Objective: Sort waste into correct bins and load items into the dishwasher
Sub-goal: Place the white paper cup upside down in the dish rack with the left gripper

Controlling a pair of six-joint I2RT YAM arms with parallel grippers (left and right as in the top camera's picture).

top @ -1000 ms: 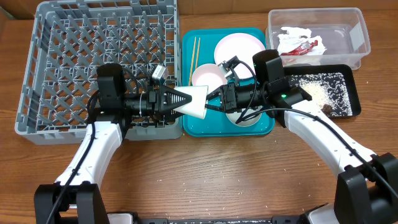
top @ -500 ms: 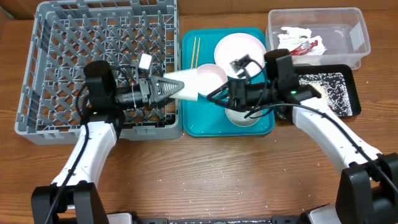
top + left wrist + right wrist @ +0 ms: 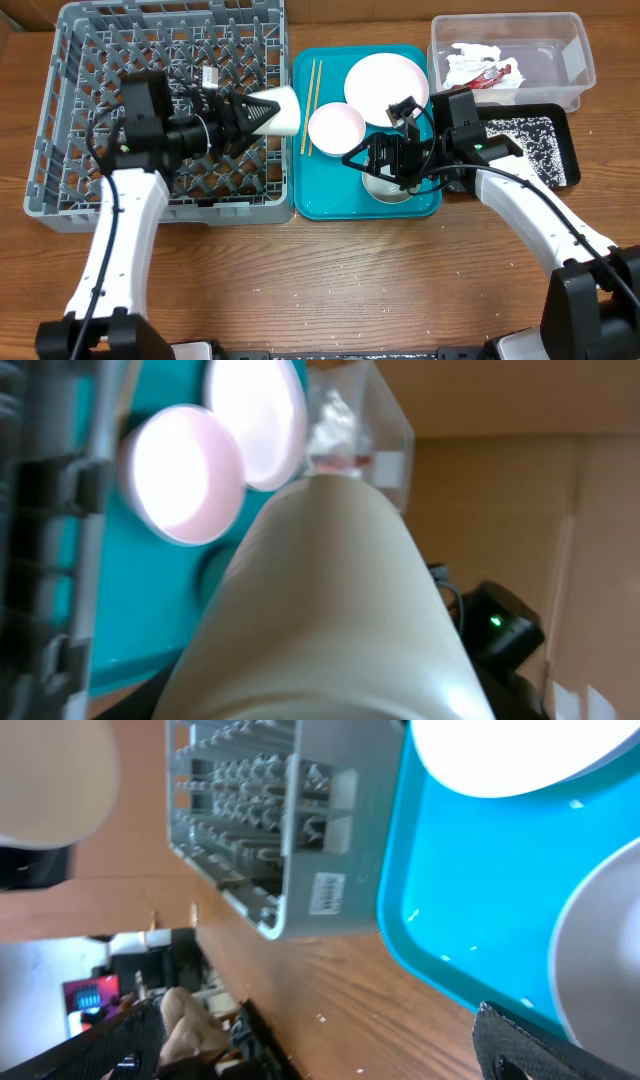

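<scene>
Next, the left gripper tilts downward, moves back and lowers into the rack's near corner [image 3: 258, 188] to release the cup [image 3: 276, 110], because the cup lies sideways over the rack's edge.
My left gripper [image 3: 255, 112] is shut on the small white cup [image 3: 276, 110], held on its side over the right edge of the grey dish rack [image 3: 70, 120]. In the left wrist view the cup [image 3: 320, 610] fills the lower middle of the frame and hides most of the fingers. My right gripper [image 3: 358, 162] is open and empty above the teal tray [image 3: 320, 195], beside a white bowl [image 3: 388, 188]. A second bowl [image 3: 335, 128], the pale plate [image 3: 385, 82] and the chopsticks [image 3: 312, 100] lie on that tray. The red wrapper and tissue [image 3: 478, 68] sit in the clear tub [image 3: 575, 60]. Rice covers the black tray [image 3: 560, 135].
The rack's near corner [image 3: 270, 810] and the teal tray's rim [image 3: 430, 950] show in the right wrist view, with bare wooden table [image 3: 330, 970] below them. A few white crumbs lie on the table front [image 3: 300, 295].
My right gripper has let go of the cup and opened wide. The left arm has carried the cup back and to the left, from over the teal tray to the rack's edge.
</scene>
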